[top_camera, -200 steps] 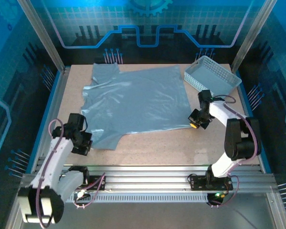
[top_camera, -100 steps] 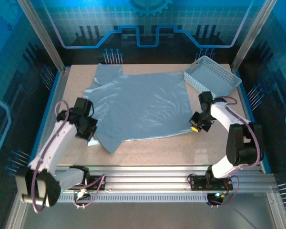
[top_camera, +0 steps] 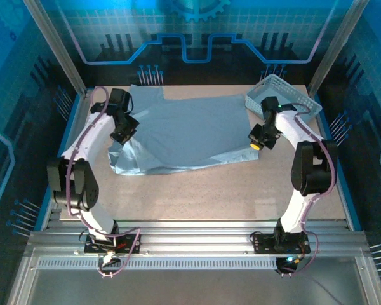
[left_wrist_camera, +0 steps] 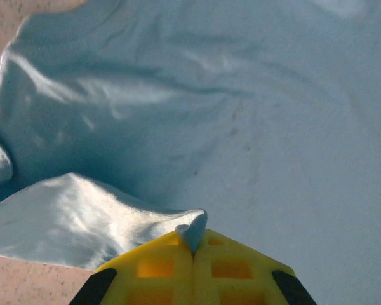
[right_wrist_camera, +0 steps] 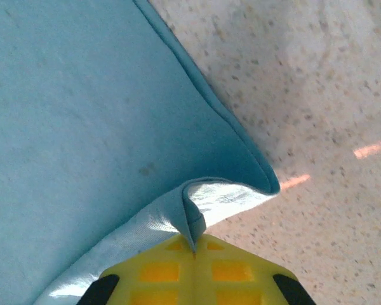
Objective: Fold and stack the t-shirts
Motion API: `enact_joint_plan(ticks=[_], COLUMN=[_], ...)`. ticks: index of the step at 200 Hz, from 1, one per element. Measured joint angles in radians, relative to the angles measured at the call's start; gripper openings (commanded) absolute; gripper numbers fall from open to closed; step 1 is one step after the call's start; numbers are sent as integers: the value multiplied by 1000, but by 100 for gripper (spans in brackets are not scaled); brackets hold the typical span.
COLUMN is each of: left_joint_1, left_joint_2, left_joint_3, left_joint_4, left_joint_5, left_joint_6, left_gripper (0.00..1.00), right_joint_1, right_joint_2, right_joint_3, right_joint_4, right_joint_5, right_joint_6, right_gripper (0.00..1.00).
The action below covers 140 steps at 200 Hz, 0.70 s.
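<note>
The right gripper carries the hem corner outward onto the t-shirt's body and releases it next, since the t-shirt's near edge is barely folded.
A pale grey-blue t-shirt (top_camera: 184, 133) lies spread across the far half of the table, its near edge lifted and rolled toward the back. My left gripper (top_camera: 122, 135) is at the shirt's left side, shut on a pinch of cloth (left_wrist_camera: 193, 230) between its yellow fingers (left_wrist_camera: 152, 270). My right gripper (top_camera: 258, 143) is at the shirt's right edge, shut on a folded hem corner (right_wrist_camera: 192, 225), with the cloth draping away from its yellow fingers (right_wrist_camera: 232, 270). No lettering shows on the shirt.
A pale blue lattice basket (top_camera: 282, 101) stands at the back right corner, just behind my right arm. Speckled tabletop (top_camera: 203, 197) lies bare in front of the shirt. Frame posts and blue walls enclose the table on three sides.
Both grippers have carried the shirt's near edge toward the back. The left arm swung far up the left side. The cloth has bunched and covers less of the table.
</note>
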Motion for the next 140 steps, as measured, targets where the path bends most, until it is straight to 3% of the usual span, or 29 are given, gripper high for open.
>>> enact_joint_plan(ticks=[140], left_joint_1=[99], left_joint_2=[78], left_joint_3=[116], left_joint_4=[-16], left_joint_5=[-56], left_joint_6=[97], left_gripper=[0], right_joint_1=[3], right_joint_2=[229], right_joint_3=[281], right_joint_4=[-56], right_joint_5=[12], right_joint_6=[-28], right_gripper=[0])
